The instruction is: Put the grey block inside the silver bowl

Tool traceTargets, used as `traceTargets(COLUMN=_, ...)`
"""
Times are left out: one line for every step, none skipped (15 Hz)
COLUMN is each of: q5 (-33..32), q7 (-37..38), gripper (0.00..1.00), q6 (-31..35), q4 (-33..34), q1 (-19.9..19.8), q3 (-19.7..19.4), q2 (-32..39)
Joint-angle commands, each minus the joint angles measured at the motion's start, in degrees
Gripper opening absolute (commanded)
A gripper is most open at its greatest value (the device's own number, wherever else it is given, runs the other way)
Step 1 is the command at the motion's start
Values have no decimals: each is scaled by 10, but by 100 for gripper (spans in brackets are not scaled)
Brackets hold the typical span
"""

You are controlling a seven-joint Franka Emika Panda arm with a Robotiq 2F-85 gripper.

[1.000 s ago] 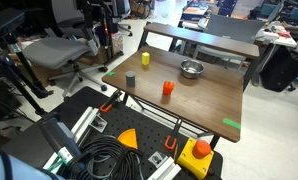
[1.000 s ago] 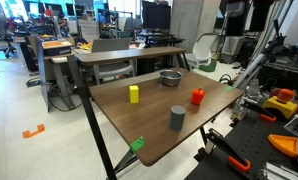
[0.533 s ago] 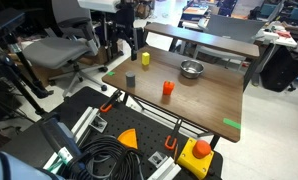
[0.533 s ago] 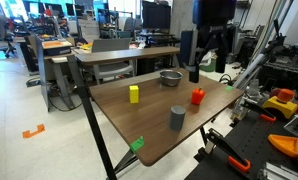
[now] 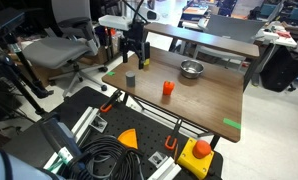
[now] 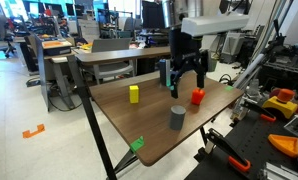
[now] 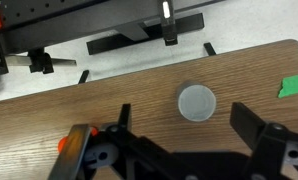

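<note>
The robot's gripper next needs to go down with its fingers open until they are around the grey block's upright sides. The block's pale top shows between the fingers in the wrist view, still below.
The grey block (image 5: pixel 131 80) stands upright near the table's edge; it also shows in an exterior view (image 6: pixel 177 118). In the wrist view its pale grey top (image 7: pixel 197 101) lies just ahead of and between my two fingers. My gripper (image 7: pixel 189 125) is open and empty and hangs above the block, apart from it, as both exterior views show (image 5: pixel 135 58) (image 6: pixel 182 88). The silver bowl (image 5: pixel 192 69) sits farther back on the table. In an exterior view with the yellow block in the open, the gripper hides the bowl.
An orange block (image 5: pixel 168 89) (image 6: pixel 198 96) stands between the grey block and the bowl; it peeks in at the wrist view's lower left (image 7: pixel 69 145). A yellow block (image 6: pixel 134 94) stands apart. Green tape marks (image 5: pixel 232 124) (image 7: pixel 294 87) sit on the wooden table (image 5: pixel 204 100). Chairs and cables surround it.
The arm has come into both exterior views and moved over the table to hang above the grey block. The blocks and bowl have not moved.
</note>
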Motion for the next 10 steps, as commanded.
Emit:
traceTargets(q5=-2, q7=20, gripper=100, q6=-25, q4=59, q1=38, q3=-22, q2=55)
traceTargets(q5=-2, q7=23, gripper=100, q6=-27, q4=68, q1=45, q3=-26, q2=65)
traceTargets(q5=-4, q7=28, gripper=100, q6=-30, q4=76, q1=52, q3=-30, q2=76)
traceTargets(q5=-6, q7=34, gripper=100, q6=-35, q4=84, q1=59, q3=-35, q2=86)
traceTargets(q5=-11, q7=40, gripper=100, q6=-41, q4=91, q1=66, q3=-42, q2=98)
traceTargets(q5=-15, q7=46, gripper=100, q6=-47, q4=96, q1=72, q3=-47, q2=107)
traceTargets(q5=-17, q7=49, gripper=100, q6=-53, q4=102, q1=78, q3=-51, q2=116)
traceTargets(q5=-19, q7=53, gripper=100, q6=-57, q4=107, q1=83, q3=-55, q2=123)
traceTargets(q5=-19, q7=54, gripper=100, q6=-63, q4=112, q1=87, q3=-58, q2=130)
traceTargets(q5=-20, q7=56, gripper=100, q6=-65, q4=116, q1=91, q3=-61, q2=137)
